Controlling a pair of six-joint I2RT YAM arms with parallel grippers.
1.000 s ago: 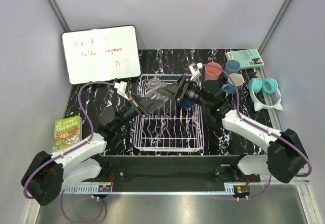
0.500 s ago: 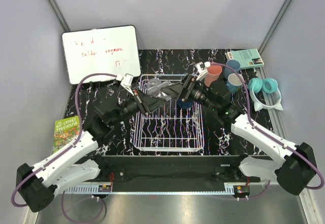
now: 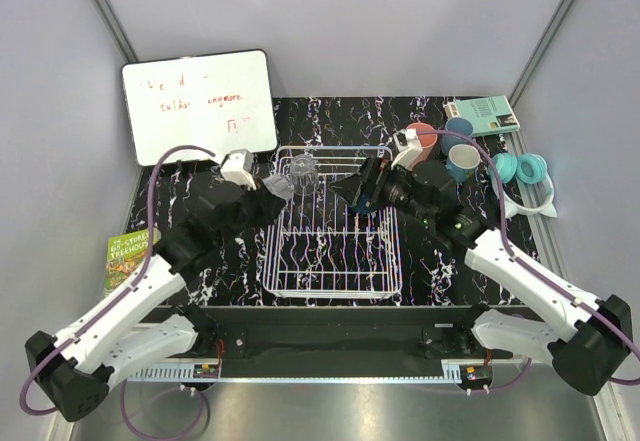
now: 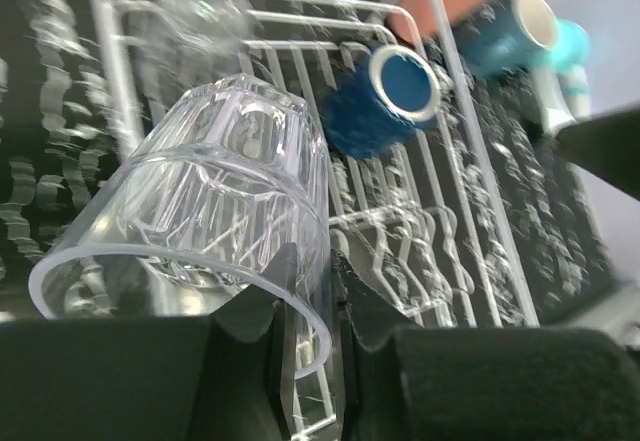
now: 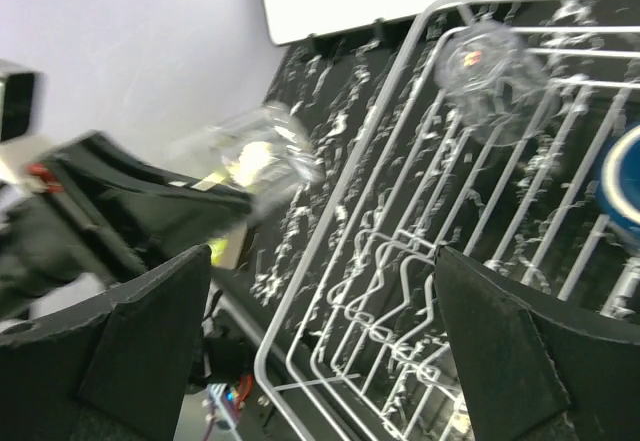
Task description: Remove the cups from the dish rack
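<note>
The glass swings off the rack in my left gripper next, turns upright and lowers onto the spot where bare marble (image 3: 212, 174) (image 4: 47, 98) lies between rack and whiteboard.
My left gripper (image 3: 277, 187) is shut on the rim of a clear glass (image 4: 220, 191) and holds it tilted over the left edge of the white wire dish rack (image 3: 335, 286); its fingers (image 4: 260, 306) pinch the glass wall. A second clear glass (image 3: 303, 171) lies at the rack's back left. A dark navy mug (image 4: 385, 101) stands upside down in the rack. My right gripper (image 3: 358, 194) hangs open and empty over the rack near that mug. The pink tumbler (image 3: 420, 139) and two light blue mugs (image 3: 459, 128) (image 3: 463, 161) stand on the table right of the rack.
A whiteboard (image 3: 198, 106) leans at the back left. A green book (image 3: 130, 259) lies at the left edge. Teal headphones (image 3: 525, 171) and a teal booklet (image 3: 482, 114) lie at the back right. The table top (image 3: 190, 201) is black marble.
My left gripper has drawn back to the left with the clear glass, from inside the rack to its left edge. The right gripper has let go of the clear glass and is now open near the navy mug.
</note>
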